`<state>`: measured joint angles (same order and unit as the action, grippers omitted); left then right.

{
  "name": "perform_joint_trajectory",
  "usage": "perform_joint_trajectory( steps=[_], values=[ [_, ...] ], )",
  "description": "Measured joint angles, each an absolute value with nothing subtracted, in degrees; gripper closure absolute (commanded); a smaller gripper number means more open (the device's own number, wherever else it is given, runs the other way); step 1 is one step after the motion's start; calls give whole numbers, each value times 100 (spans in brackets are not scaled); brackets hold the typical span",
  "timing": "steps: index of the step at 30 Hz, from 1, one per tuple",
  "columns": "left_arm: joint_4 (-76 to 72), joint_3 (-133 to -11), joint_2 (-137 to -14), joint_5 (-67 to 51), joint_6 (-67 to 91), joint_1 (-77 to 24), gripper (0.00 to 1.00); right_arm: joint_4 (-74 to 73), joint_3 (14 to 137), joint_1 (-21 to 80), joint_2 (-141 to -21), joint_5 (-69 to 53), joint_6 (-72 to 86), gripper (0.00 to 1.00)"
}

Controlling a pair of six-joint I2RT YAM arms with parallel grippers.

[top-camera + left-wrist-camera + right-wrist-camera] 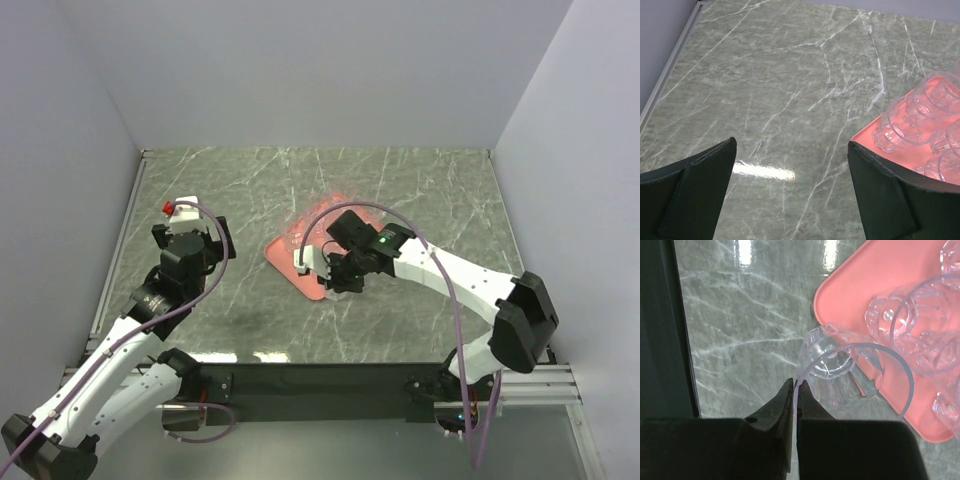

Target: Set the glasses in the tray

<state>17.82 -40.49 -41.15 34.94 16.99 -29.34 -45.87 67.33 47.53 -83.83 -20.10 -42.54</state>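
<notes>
I will next move my right gripper left in the top view, over the tray's empty strip [290, 267] below, then lower the glass and let it go.
The salmon-pink tray [288, 250] lies mid-table with several clear glasses [912, 315] standing on it. My right gripper [797, 382] is shut on the thin rim of one more glass [837, 362]. That glass hangs tilted over the tray's [875, 275] rounded corner, partly above the marble beside it. In the top view the right gripper [335, 275] sits at the tray's near edge. My left gripper [791, 145] is open over bare marble, left of the tray [865, 136], with nothing between its fingers. Glasses [902, 122] show at the right edge of its view.
A metal rail [125, 235] runs along the table's left side, with grey walls close on three sides. A dark strip [660, 330] borders the marble at the near edge. A small red and white part [170, 207] shows near the left arm.
</notes>
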Motion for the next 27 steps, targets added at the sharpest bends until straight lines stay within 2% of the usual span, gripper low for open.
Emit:
perform_joint_trajectory(
  steps=[14, 27],
  values=[
    [1785, -4049, -4108, 3487, 1699, -2906, 1, -4563, 7367, 4810, -9334, -1142, -3981, 100],
    [1782, -4049, -4058, 3483, 1699, -2906, 2, -4600, 7811, 4812, -9767, -1028, -3872, 100]
  ],
)
